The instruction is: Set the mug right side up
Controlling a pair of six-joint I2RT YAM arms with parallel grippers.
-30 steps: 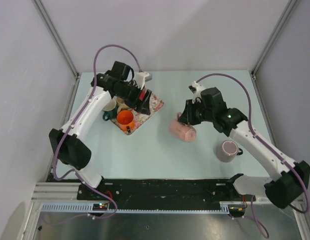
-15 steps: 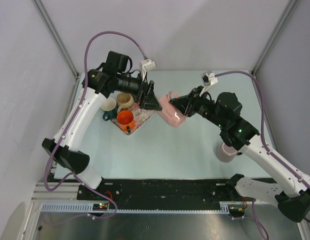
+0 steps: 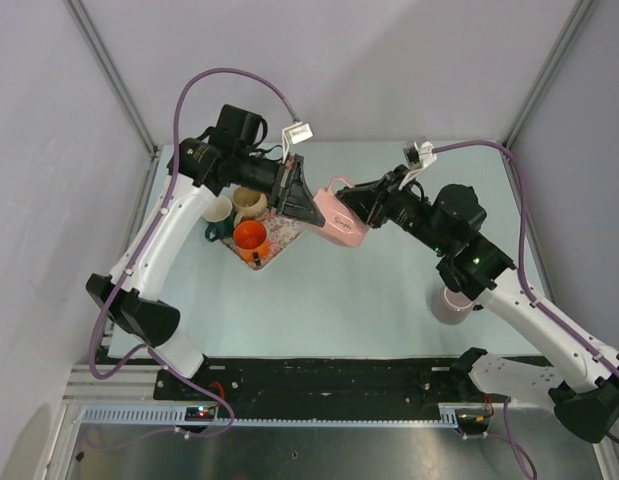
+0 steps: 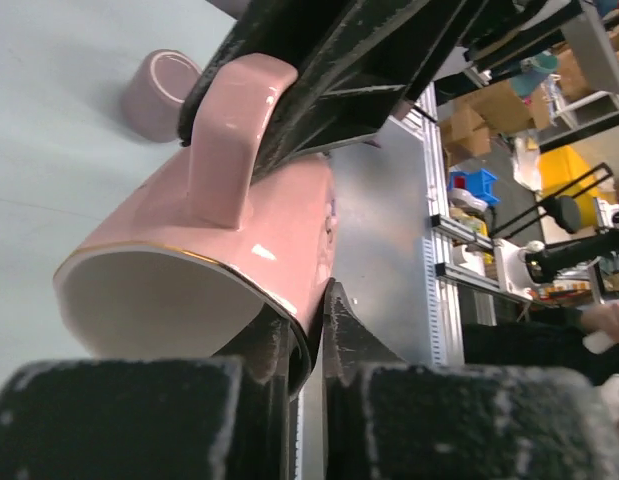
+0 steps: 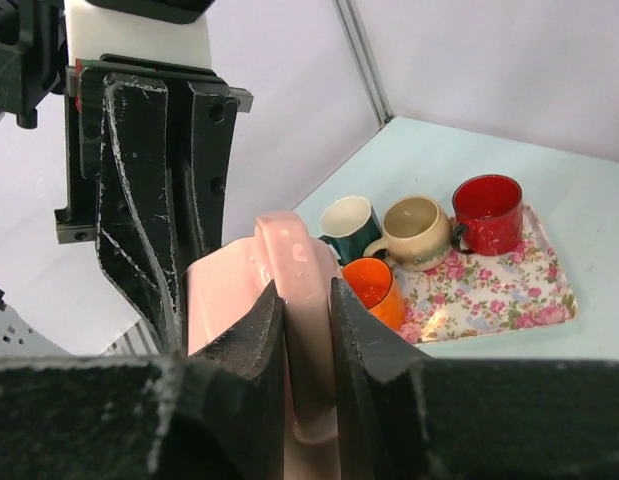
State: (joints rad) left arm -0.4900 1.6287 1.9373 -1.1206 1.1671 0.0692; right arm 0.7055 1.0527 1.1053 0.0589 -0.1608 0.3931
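Note:
My left gripper should turn its fingers down next, go down to the floral tray's bare part [image 3: 283, 229] below it and let go, because the pink mug [image 3: 341, 222] is tipped on its side.
The pink mug [image 3: 341, 222] hangs in the air over the middle of the table, tipped on its side with its mouth toward the left arm. My left gripper [image 3: 311, 212] is shut on its rim: in the left wrist view one finger sits inside the mug [image 4: 239, 250] and the other outside, with the gripper [image 4: 314, 310] pinching the wall. My right gripper [image 3: 361, 200] is shut on the mug's handle [image 5: 294, 270]; in the right wrist view the gripper [image 5: 307, 300] clamps it from both sides, and the left fingers [image 5: 139, 200] stand just behind the mug.
A floral tray [image 3: 289, 235] at the back left carries a teal mug [image 3: 217, 215], a beige mug [image 3: 249, 200] and an orange mug [image 3: 251, 240]; a red mug [image 5: 487, 212] shows in the right wrist view. A mauve mug [image 3: 454, 303] stands upside down at the right, under the right arm.
The right gripper lifted the pink mug from the table up toward the left arm. The left gripper, open half a second ago, has shut on the mug's rim.

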